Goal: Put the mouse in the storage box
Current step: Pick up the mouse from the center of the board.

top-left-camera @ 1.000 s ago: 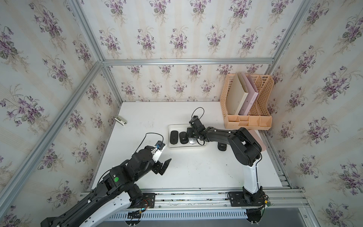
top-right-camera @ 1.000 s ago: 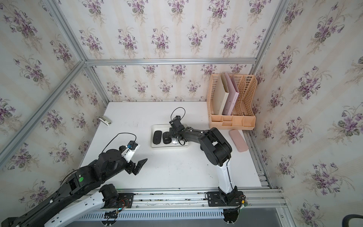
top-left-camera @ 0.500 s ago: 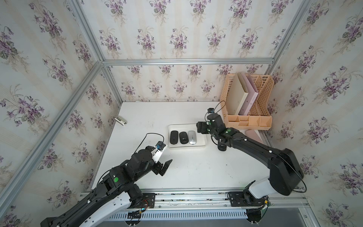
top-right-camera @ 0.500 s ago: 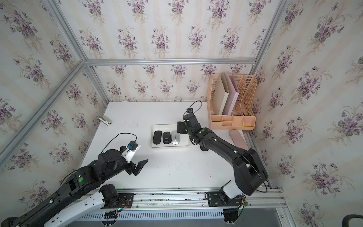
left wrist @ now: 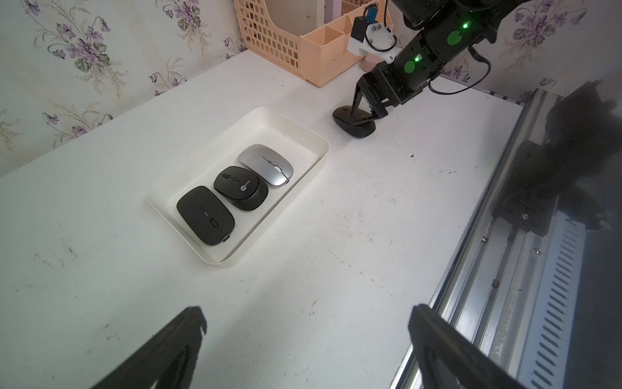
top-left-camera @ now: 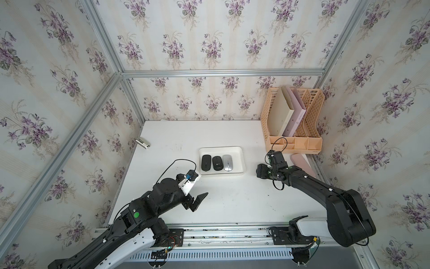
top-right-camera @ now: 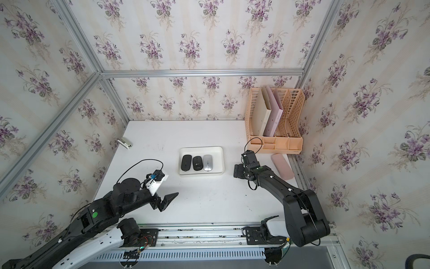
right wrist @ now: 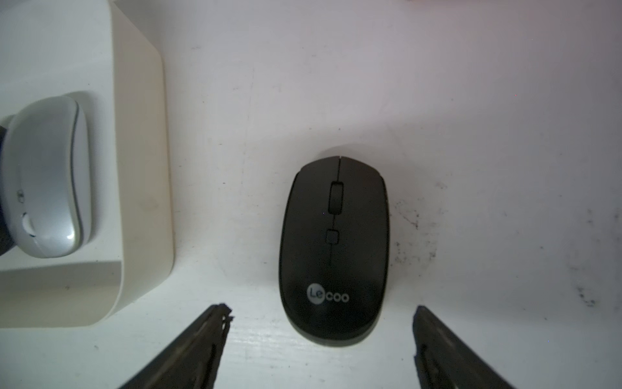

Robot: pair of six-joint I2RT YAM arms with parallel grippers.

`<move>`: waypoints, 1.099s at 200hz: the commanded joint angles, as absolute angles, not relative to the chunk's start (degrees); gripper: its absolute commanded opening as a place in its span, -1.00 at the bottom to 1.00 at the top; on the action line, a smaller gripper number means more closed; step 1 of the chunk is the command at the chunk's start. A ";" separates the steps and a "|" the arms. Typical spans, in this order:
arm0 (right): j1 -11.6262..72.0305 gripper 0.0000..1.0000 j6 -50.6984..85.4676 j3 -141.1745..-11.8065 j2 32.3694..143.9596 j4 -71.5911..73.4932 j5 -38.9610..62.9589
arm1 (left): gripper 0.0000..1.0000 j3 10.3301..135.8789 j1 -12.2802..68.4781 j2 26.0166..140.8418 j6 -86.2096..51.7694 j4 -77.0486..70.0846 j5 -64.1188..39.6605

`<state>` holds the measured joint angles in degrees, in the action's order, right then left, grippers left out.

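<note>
My right gripper will next lower outward and close across the middle of the black Lecoo mouse (right wrist: 333, 249), which is below and slightly outward of my open fingers.
The storage box (top-left-camera: 243, 160), a shallow white tray, lies mid-table and holds two black mice and a silver mouse (top-left-camera: 227, 162). To its right a black Lecoo mouse (right wrist: 333, 249) lies on the bare table, also visible in the left wrist view (left wrist: 357, 130). My right gripper (right wrist: 319, 313) hangs open just above this mouse, one finger on either side of its near end, not touching it. In both top views the right gripper (top-left-camera: 261, 172) covers that mouse. My left gripper (left wrist: 308, 311) is wide open and empty over the table's front left (top-left-camera: 196, 202).
A peach lattice file organiser (top-left-camera: 293, 139) with folders stands at the back right. A slim pink case (top-left-camera: 302, 163) lies in front of it, close to my right arm. A small white object (top-left-camera: 143, 142) sits at the left wall. The metal rail (top-left-camera: 232, 235) runs along the front edge.
My right gripper left the box, where the silver mouse stays, swung right and came down over the black mouse with its jaws wider. The left arm has moved slightly to the right and toward the front.
</note>
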<state>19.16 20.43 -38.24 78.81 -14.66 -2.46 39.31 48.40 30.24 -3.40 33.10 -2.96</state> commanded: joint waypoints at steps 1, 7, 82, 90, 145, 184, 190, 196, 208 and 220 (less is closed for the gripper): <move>19.16 0.73 19.86 -39.29 81.89 -13.08 -4.14 | 0.98 39.51 48.55 30.15 -2.65 31.76 -3.41; 19.14 0.70 19.72 -40.25 82.98 -13.82 -4.60 | 0.98 39.46 48.65 30.14 -2.67 31.88 -3.34; 19.03 0.58 19.08 -43.82 88.28 -14.18 -6.16 | 0.98 38.94 49.31 28.57 -2.40 31.57 -1.88; 19.04 0.57 19.07 -44.10 88.78 -14.22 -6.15 | 0.98 38.92 49.35 28.57 -2.41 31.47 -1.93; 19.07 0.43 18.56 -45.90 92.62 -14.69 -6.06 | 0.98 39.11 49.36 29.03 -2.38 31.66 -1.93; 19.07 0.28 18.19 -46.41 93.34 -15.11 -6.84 | 0.98 39.11 49.31 28.66 -2.45 31.73 -1.59; 19.03 0.25 17.99 -46.45 93.42 -15.20 -6.95 | 0.98 39.13 49.37 28.65 -2.44 31.78 -1.64; 19.03 0.22 17.86 -46.49 93.51 -15.36 -6.94 | 0.98 39.12 49.37 28.65 -2.52 31.75 -1.59; 19.07 0.16 17.67 -46.63 93.52 -15.56 -6.94 | 0.98 39.09 49.30 28.65 -2.44 31.82 -1.50; 19.07 0.15 17.57 -46.50 93.19 -15.60 -6.94 | 0.98 39.16 49.31 28.73 -2.46 31.82 -1.41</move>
<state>19.07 18.15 -46.35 93.36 -14.55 -6.11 38.89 49.39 28.73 -3.03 32.71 -2.02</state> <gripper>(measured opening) 0.643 0.991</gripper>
